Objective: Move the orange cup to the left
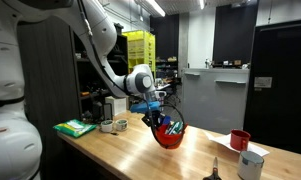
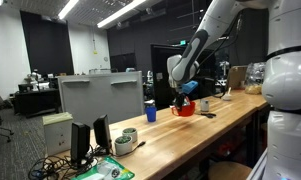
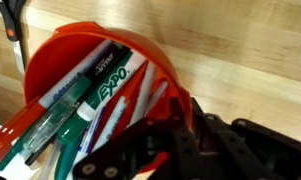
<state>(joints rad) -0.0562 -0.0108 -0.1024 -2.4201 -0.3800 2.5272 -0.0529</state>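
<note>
My gripper will next draw back the cup it is holding, lower the cup onto the bare tabletop near the green packet and let go of the cup's rim.
The orange cup [image 1: 171,135] is a wide red-orange bowl-like cup full of colourful pens and markers. It is tilted over the wooden table [image 1: 120,155]. It also shows in an exterior view [image 2: 183,108]. My gripper [image 1: 156,113] comes from above and is shut on the cup's rim. In the wrist view the cup [image 3: 65,50] fills the left side, with Expo markers inside. The black fingers [image 3: 188,118] pinch its right rim. The cup's bottom does not touch the table.
A dark red mug [image 1: 239,140], a pale cup [image 1: 252,165] and a dark tool [image 1: 216,171] stand past the orange cup. A green packet [image 1: 75,127] and small potted plants [image 1: 116,125] lie on the other side. A blue cup [image 2: 150,110] stands on the table near the orange cup.
</note>
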